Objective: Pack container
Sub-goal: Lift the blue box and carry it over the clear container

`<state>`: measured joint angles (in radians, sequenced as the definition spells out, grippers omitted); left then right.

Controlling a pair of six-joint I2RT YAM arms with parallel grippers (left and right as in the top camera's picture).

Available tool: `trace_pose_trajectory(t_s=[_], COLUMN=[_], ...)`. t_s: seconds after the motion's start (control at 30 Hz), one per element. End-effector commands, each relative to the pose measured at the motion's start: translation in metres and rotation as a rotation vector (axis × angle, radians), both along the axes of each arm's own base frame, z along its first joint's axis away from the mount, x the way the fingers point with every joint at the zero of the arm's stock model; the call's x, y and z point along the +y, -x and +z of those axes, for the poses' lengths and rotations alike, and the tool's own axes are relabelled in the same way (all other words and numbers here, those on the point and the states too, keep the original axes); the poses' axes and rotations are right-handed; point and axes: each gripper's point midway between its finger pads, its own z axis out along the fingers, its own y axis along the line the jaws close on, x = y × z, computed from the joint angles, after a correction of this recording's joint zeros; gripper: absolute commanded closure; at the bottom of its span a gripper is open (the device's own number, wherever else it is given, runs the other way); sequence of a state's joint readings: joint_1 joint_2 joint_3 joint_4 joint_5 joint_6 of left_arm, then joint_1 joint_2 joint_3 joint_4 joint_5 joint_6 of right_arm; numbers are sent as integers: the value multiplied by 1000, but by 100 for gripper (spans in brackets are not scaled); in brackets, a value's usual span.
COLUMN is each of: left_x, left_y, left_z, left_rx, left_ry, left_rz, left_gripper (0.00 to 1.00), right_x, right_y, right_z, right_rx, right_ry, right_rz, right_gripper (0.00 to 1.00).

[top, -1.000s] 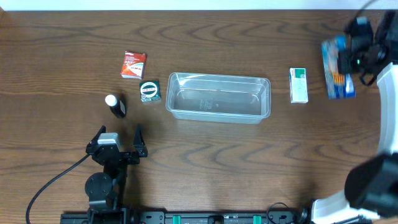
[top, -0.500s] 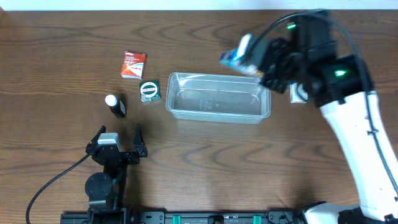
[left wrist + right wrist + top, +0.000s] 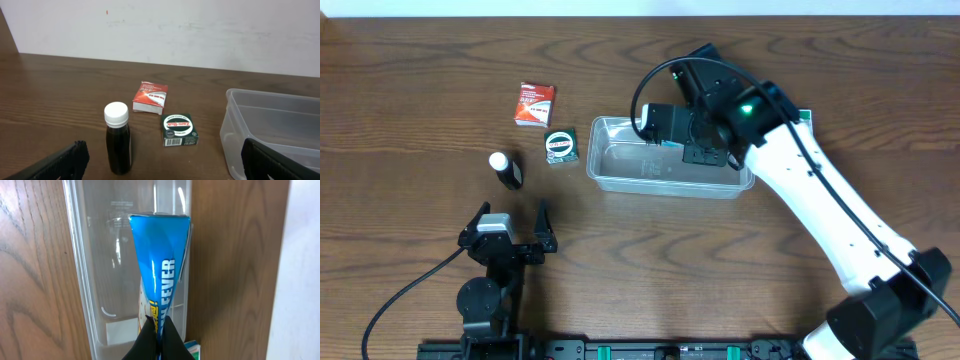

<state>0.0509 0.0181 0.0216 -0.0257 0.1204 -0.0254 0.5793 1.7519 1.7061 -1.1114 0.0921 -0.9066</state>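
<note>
My right gripper moves down between the container's long sides next and releases the hanging blue packet there. The container's bottom lies below the gripper, still clear of the packet.
The clear plastic container (image 3: pixel 604 168) lies in the middle of the table. It also shows in the left wrist view (image 3: pixel 231 131) and the right wrist view (image 3: pixel 82 275). My right gripper (image 3: pixel 667 131) is over the container's middle, shut on a blue packet (image 3: pixel 160 265) that hangs edge-on above the container's inside; its fingers (image 3: pixel 159 332) pinch the packet's upper edge. My left gripper (image 3: pixel 512 211) is open and empty near the front left, its fingers (image 3: pixel 165 167) spread wide.
A red box (image 3: pixel 534 104) (image 3: pixel 150 97), a green box (image 3: pixel 561 146) (image 3: pixel 179 129) and a dark bottle with a white cap (image 3: pixel 504 169) (image 3: pixel 117 137) stand left of the container. A white and green box (image 3: pixel 805 116) (image 3: pixel 193 348) lies right of it, mostly under the right arm.
My right arm has swung from the far right edge to over the container, carrying the blue packet. The left arm has not moved.
</note>
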Motion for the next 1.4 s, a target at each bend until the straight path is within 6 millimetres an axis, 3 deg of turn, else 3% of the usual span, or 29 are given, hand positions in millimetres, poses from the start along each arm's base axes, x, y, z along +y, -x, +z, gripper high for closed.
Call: trace_pose_trajectory(t_s=[0.0,0.2,0.57,0.83,1.37], left_x=[-1,-1,-1,-1,-1], left_y=[1,1,1,1,1], left_z=[-17,-17,-17,-17,-17], left_rx=[51,51,51,51,51], left_ry=[1,1,1,1,1], left_rz=[-5,-6,-5,-6,-5], left_gripper=[2,2,2,2,2], right_x=[5,17,21,2,-4], right_y=[-2,-12,-10,-16,-19], right_z=[-11,-27,-39,-52,-86], right_rx=[10,18,67,97,111], right_ry=[34,18,-3,12,-19], right_rz=[49,69,117,92,139], right_gripper=[99,99,99,99,99])
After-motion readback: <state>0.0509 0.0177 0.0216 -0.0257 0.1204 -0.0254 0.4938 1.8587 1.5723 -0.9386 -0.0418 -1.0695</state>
